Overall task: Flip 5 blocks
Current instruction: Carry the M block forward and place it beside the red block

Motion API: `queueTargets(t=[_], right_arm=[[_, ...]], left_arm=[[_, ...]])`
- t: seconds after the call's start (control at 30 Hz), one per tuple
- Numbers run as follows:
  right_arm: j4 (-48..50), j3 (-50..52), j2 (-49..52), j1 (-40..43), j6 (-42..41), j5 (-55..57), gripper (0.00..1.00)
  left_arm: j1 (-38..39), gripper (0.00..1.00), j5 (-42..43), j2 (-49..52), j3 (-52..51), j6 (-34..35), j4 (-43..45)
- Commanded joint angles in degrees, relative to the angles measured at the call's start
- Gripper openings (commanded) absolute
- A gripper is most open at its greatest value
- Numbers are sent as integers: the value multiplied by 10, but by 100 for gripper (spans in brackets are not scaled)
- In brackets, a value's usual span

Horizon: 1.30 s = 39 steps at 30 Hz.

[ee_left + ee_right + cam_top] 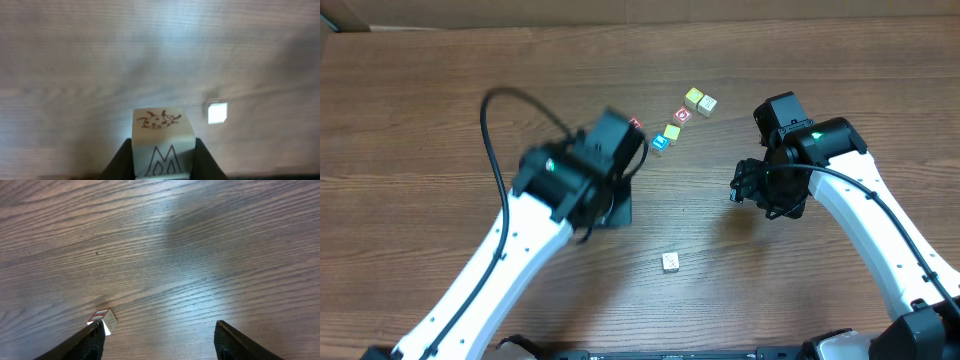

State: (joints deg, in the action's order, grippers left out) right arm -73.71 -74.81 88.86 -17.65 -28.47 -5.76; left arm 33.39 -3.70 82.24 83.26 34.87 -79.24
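Observation:
The bare wood [651, 264] [199, 115] beside the lone block is empty, so my left gripper should move the pale block down and back to that spot next and let go of it.
My left gripper [162, 152] is shut on a pale block [163, 137] with an outlined M on its near face and a small red-brown animal drawing on top. In the overhead view that gripper [618, 205] lies under its own wrist, and the held block is hidden there. A white block [217, 112] lies on the table beyond it. My right gripper [160, 326] is open over bare wood, with a red-bordered block [102, 317] just outside its left fingertip. Several blocks [682, 116] sit in a loose line at the back centre, and a lone block [670, 262] lies near the front.
The brown wooden table [420, 120] carries everything. A black cable [495, 110] loops up from the left arm. The right gripper [740, 186] hangs right of centre, apart from the block line. A red-edged block [635, 124] peeks out beside the left wrist.

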Motion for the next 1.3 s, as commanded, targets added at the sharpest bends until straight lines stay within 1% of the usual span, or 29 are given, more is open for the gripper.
queueTargets(t=[0.0, 0.07, 0.13, 0.23, 0.33, 0.53, 0.67, 0.87, 1.07, 1.27], right_arm=[[0, -12, -11, 0, 3, -3, 71], [0, -12, -11, 0, 3, -3, 71], [-2, -12, -11, 0, 3, -3, 71], [-4, -12, -11, 0, 5, -3, 71], [-3, -12, -11, 0, 5, -3, 71], [-4, -12, -11, 0, 5, -3, 71], [-5, -12, -11, 0, 5, -3, 71], [-6, -12, -11, 0, 5, -3, 71], [-6, -12, -11, 0, 5, -3, 71], [-12, -12, -11, 0, 5, -3, 71]], left_arm=[[4, 4, 104, -73, -176, 18, 120], [4, 4, 148, -87, -247, 29, 187], [4, 5, 175, -87, -309, 64, 235], [4, 4, 184, -84, -376, 112, 280], [4, 4, 187, -84, -415, 114, 321], [4, 4, 188, -84, -457, 114, 382], [7, 4, 204, -83, -485, 114, 429], [37, 6, 218, -67, -499, 113, 510], [61, 5, 229, -18, -499, 117, 547], [61, 4, 221, 6, -499, 117, 550]])
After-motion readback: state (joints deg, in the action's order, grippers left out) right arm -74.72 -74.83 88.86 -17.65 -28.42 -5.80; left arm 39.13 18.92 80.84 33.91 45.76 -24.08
